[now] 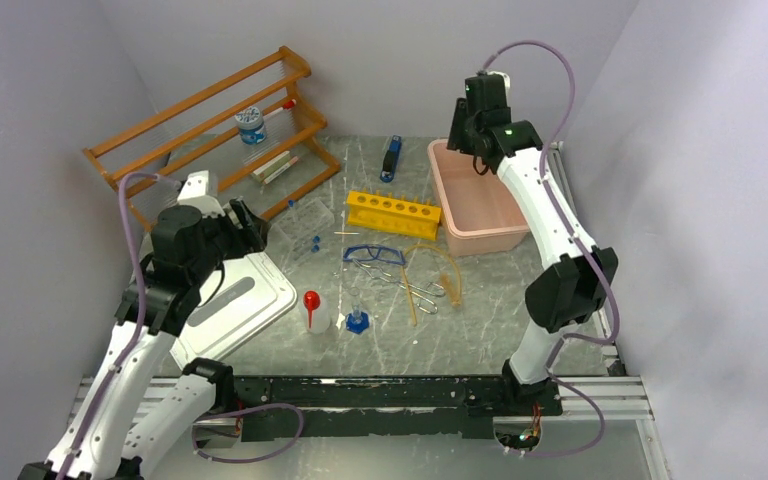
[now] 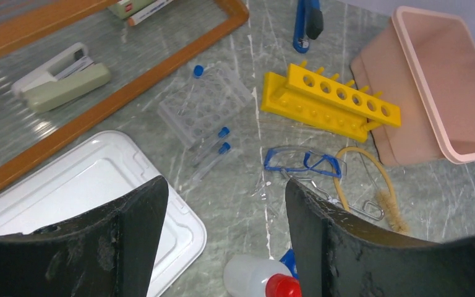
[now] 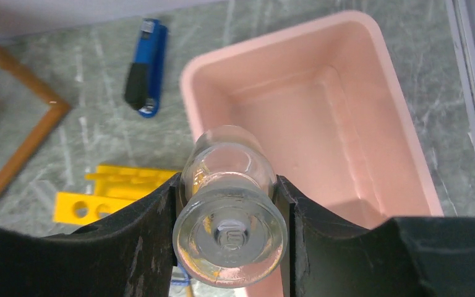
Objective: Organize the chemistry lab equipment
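Note:
My right gripper lowers the clear glass flask (image 3: 229, 235) past the pink bin's rim and releases it next, since the far end of the pink bin's bottom lies empty below.
My right gripper (image 3: 229, 192) is shut on a small clear glass flask (image 3: 229, 235), held high over the left rim of the pink bin (image 3: 346, 124); the top view shows this gripper (image 1: 465, 135) raised above the bin (image 1: 480, 195). My left gripper (image 2: 226, 210) is open and empty, above the table beside the white lid (image 2: 86, 179). The red-capped squeeze bottle (image 2: 256, 278) stands just below it. Blue-framed goggles (image 2: 303, 162), metal tongs (image 2: 346, 201), yellowish tubing (image 2: 359, 154) and blue-capped tubes (image 2: 213, 145) lie mid-table. A clear blue-based measuring cylinder stands beside the bottle (image 1: 312, 312).
A yellow tube rack (image 1: 392, 213) stands left of the bin. A clear plastic rack (image 2: 204, 102) lies by the tubes. A wooden shelf (image 1: 210, 130) holding a jar stands at the back left, with a white stapler (image 2: 62, 77) under it. A blue stapler (image 1: 391, 157) lies behind.

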